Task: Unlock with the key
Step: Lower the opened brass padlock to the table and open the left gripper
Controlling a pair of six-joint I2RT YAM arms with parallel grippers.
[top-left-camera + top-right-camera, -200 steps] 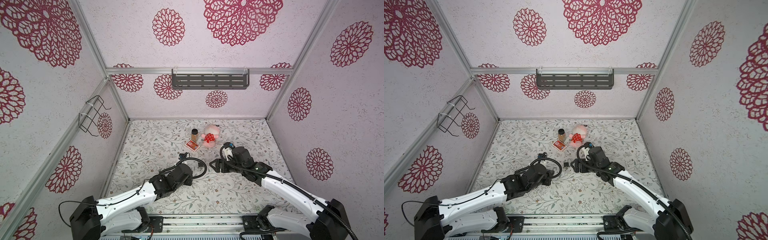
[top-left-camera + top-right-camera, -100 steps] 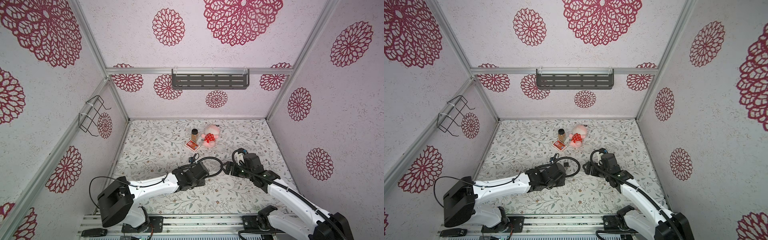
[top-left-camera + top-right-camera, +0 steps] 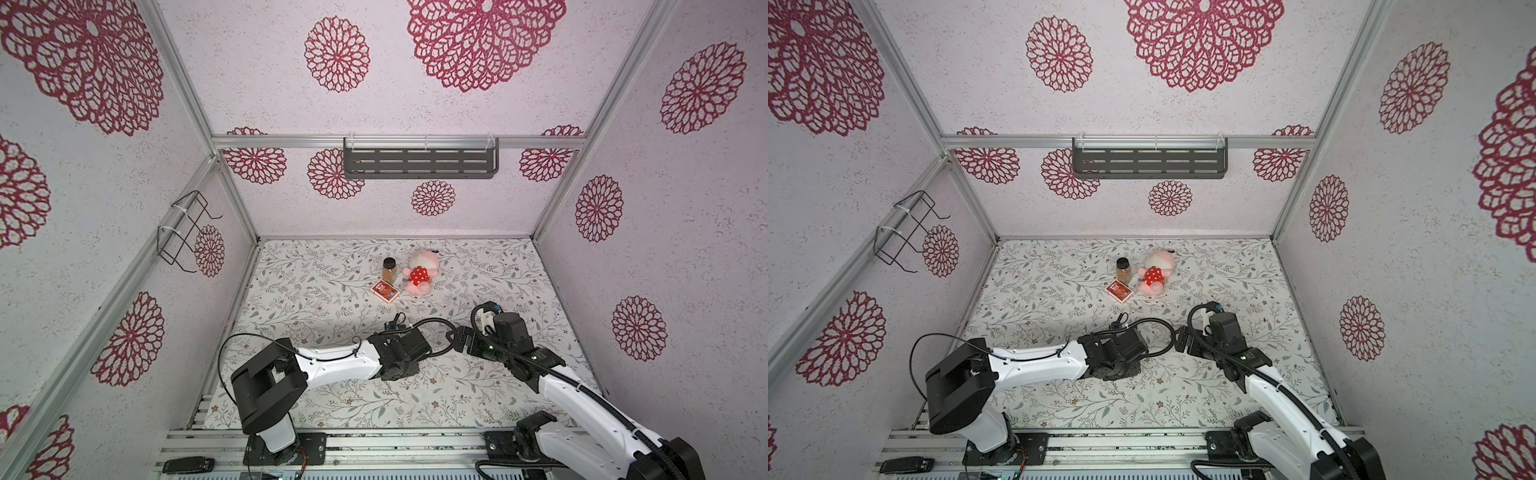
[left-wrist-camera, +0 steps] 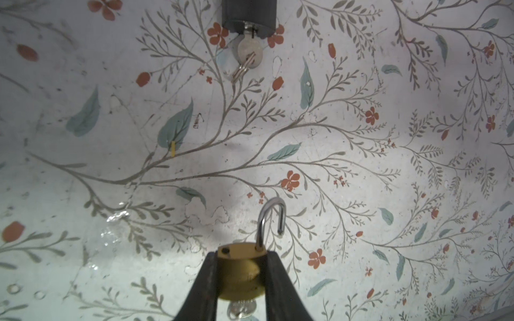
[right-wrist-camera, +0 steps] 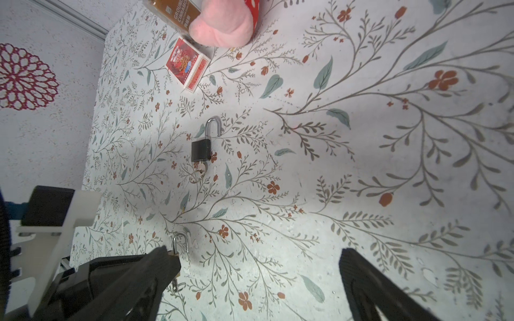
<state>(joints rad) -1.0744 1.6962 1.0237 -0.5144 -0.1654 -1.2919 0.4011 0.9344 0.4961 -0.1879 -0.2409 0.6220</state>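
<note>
The brass padlock point(image 4: 239, 275) will next go down with my left gripper onto the clear floral tabletop and be released there, since that empty spot lies below the gripper.
A small brass padlock point(image 4: 239, 275) sits between the fingers of my left gripper point(image 4: 241, 254), which is shut on its body. Its steel shackle point(image 4: 271, 219) has sprung open on one side. A key point(image 4: 240, 312) with a ring hangs from the lock's underside. In the right wrist view the same shackle point(image 5: 180, 243) shows beside one finger. My right gripper point(image 5: 257, 254) stands wide open and holds nothing. In both top views the two grippers meet near the middle of the table, the left gripper's hand point(image 3: 405, 349) next to the right gripper point(image 3: 457, 340).
A black padlock point(image 5: 200, 150) with an open shackle and its own key point(image 5: 201, 168) lies on the floral table further back, also seen as a black padlock point(image 3: 395, 324) in a top view. Behind it are a red card box point(image 3: 385, 290), a spice jar point(image 3: 389, 269) and a pink plush toy point(image 3: 419, 274).
My left gripper has moved to the right with the brass padlock in it. The right gripper has drawn back to the right and its jaws have stayed open.
</note>
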